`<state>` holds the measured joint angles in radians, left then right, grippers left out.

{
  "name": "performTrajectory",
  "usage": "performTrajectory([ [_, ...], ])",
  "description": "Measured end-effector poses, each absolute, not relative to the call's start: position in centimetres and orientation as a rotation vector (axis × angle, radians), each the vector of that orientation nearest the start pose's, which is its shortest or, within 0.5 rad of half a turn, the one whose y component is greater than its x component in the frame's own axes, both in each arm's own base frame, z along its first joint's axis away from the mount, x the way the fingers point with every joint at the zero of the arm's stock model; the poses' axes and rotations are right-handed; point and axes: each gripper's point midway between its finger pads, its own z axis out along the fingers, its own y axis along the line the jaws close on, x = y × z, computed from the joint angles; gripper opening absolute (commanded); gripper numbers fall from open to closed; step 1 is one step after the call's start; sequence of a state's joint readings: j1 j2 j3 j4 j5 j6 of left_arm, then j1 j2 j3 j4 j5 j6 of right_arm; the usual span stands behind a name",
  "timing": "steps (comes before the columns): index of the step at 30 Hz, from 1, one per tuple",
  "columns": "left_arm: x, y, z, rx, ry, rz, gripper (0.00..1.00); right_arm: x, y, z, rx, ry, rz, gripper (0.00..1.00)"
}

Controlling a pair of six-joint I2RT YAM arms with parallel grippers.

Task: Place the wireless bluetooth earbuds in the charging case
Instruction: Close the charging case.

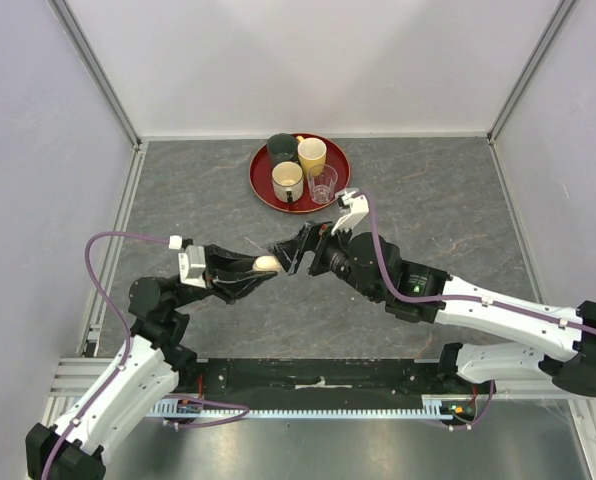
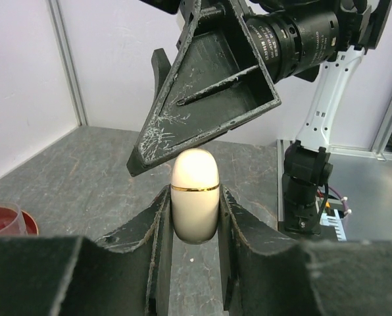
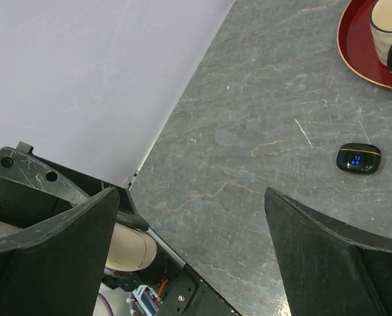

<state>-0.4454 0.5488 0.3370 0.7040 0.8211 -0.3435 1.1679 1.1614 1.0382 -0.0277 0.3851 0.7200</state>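
The robot next needs to lower its left gripper to the right in the top view, onto the tabletop beside the black case (image 3: pixel 358 158), and release the cream-white one where the tabletop is bare.
My left gripper (image 1: pixel 261 266) is shut on a cream-white egg-shaped charging case (image 2: pixel 195 194) with a gold band, closed, held above the table. The case also shows in the top view (image 1: pixel 268 263) and the right wrist view (image 3: pixel 127 247). My right gripper (image 1: pixel 300 250) is open and empty, its jaws wide, right at the case's tip; one of its fingers (image 2: pixel 209 99) hangs just over the case. A small black charging case (image 3: pixel 358 158) with a blue display lies on the table. No earbuds are in view.
A red round tray (image 1: pixel 263 185) at the back middle holds several cups and a clear glass (image 1: pixel 322 184). The tray's rim (image 3: pixel 357 56) shows in the right wrist view. White walls enclose the grey table on three sides.
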Motion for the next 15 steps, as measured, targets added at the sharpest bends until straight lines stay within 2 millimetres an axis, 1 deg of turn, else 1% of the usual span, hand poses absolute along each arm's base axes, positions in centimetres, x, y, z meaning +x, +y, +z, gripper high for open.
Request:
performTrajectory([
  [6,15.0,-22.2,30.8,0.806,1.06,-1.116,0.02,19.7,35.3,31.1,-0.084,1.839,1.036,0.98],
  [9,15.7,-22.0,30.6,0.755,1.097,-1.113,0.02,20.3,34.4,30.8,-0.025,1.843,0.994,0.98],
  [12,17.0,-22.0,30.1,0.676,1.194,-1.127,0.02,21.1,31.8,29.5,0.076,1.853,0.897,0.98],
  [15,18.8,-22.4,29.3,0.596,1.344,-1.162,0.02,21.8,28.5,28.7,0.189,1.846,0.789,0.98],
])
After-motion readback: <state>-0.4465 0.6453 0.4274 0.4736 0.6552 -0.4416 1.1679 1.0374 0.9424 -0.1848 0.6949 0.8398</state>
